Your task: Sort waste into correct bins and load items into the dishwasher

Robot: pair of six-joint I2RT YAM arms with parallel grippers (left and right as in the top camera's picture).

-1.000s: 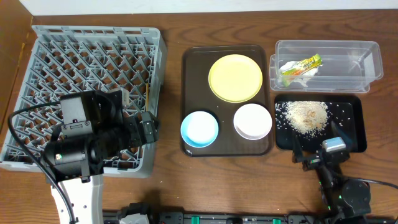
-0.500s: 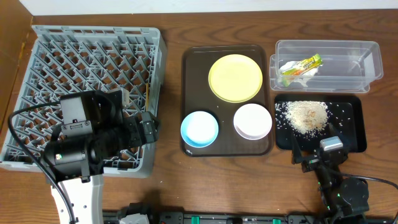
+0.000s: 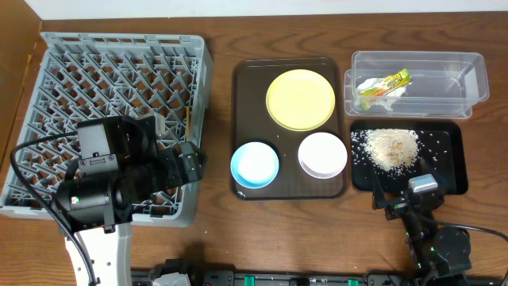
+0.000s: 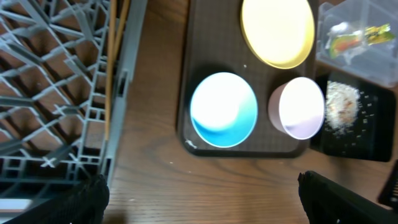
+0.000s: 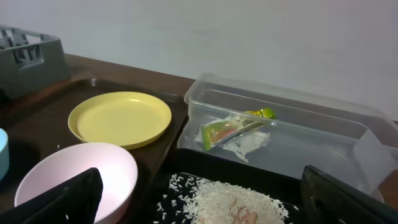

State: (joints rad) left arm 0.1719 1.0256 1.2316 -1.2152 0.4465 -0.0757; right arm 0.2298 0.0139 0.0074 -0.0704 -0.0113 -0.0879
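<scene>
The left gripper crosses the blue bowl next and lowers onto the white bowl's rim facing it, since the blue bowl is before the white bowl.
The green-yellow wrapper with crumpled white paper [image 3: 383,83] [image 5: 239,129] lies in the clear tub [image 3: 468,75]. Rice grains [image 3: 390,147] [image 5: 233,202] are heaped on the black tray [image 3: 454,179]. On the dark brown tray [image 3: 246,79] sit the yellow plate [image 3: 301,98] [image 4: 277,31], the blue bowl [image 3: 255,164] [image 4: 223,109] and the white bowl [image 3: 322,154] [image 5: 74,177]. The grey dish rack [image 3: 111,71] [image 4: 50,74] fills the left. My left gripper [image 3: 190,164] [image 4: 202,199] hangs open over bare wood between rack and blue bowl. My right gripper [image 3: 405,187] [image 5: 202,199] is open at the black tray's near edge, holding nothing.
A thin wooden stick [image 4: 115,56] lies along the rack's right side. The left arm's body [image 3: 103,187] overhangs the middle of the rack's front. The table's back edge meets a white wall [image 5: 249,37].
The right arm has shifted very slightly to the left. Both grippers stay open and no object has moved.
</scene>
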